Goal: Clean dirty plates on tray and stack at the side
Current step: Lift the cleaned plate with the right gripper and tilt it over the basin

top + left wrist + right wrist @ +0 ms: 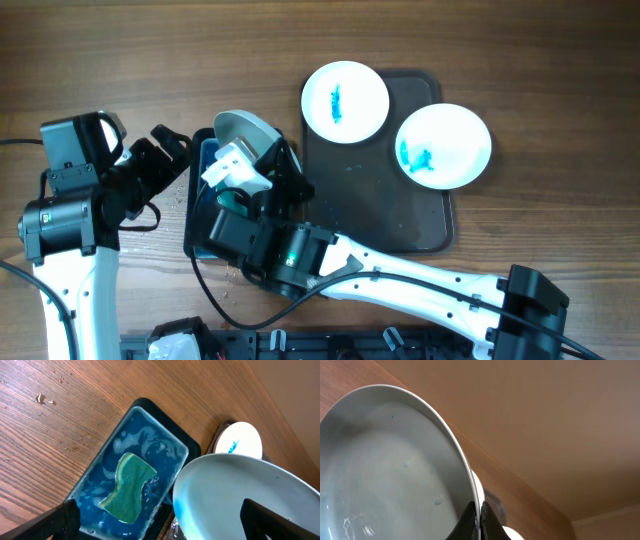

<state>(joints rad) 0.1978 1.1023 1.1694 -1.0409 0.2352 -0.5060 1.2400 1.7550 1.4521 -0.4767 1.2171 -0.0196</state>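
Observation:
I will next move my right gripper up and to the right in the overhead view past the tray [380, 210]. Then I will lower it onto bare wood that is free of plates.
My right gripper [272, 168] is shut on the rim of a white plate [246, 130] and holds it tilted over the blue basin [192, 215]. The right wrist view shows the fingers [479, 521] pinching that plate's [390, 470] edge; its face looks wet. In the left wrist view this plate [245, 495] hangs beside the soapy basin [165, 430], where a green and yellow sponge [130, 487] lies in the water. My left gripper [175, 150] is open and empty at the basin's left end [165, 527]. Two plates with blue smears [345, 100] [443, 145] sit on the dark tray [380, 210].
The tray lies right of the basin, with the right arm crossing the table's front from bottom right. Water drops lie on the wood left of the basin [40, 397]. One smeared plate shows far off in the left wrist view [239, 440].

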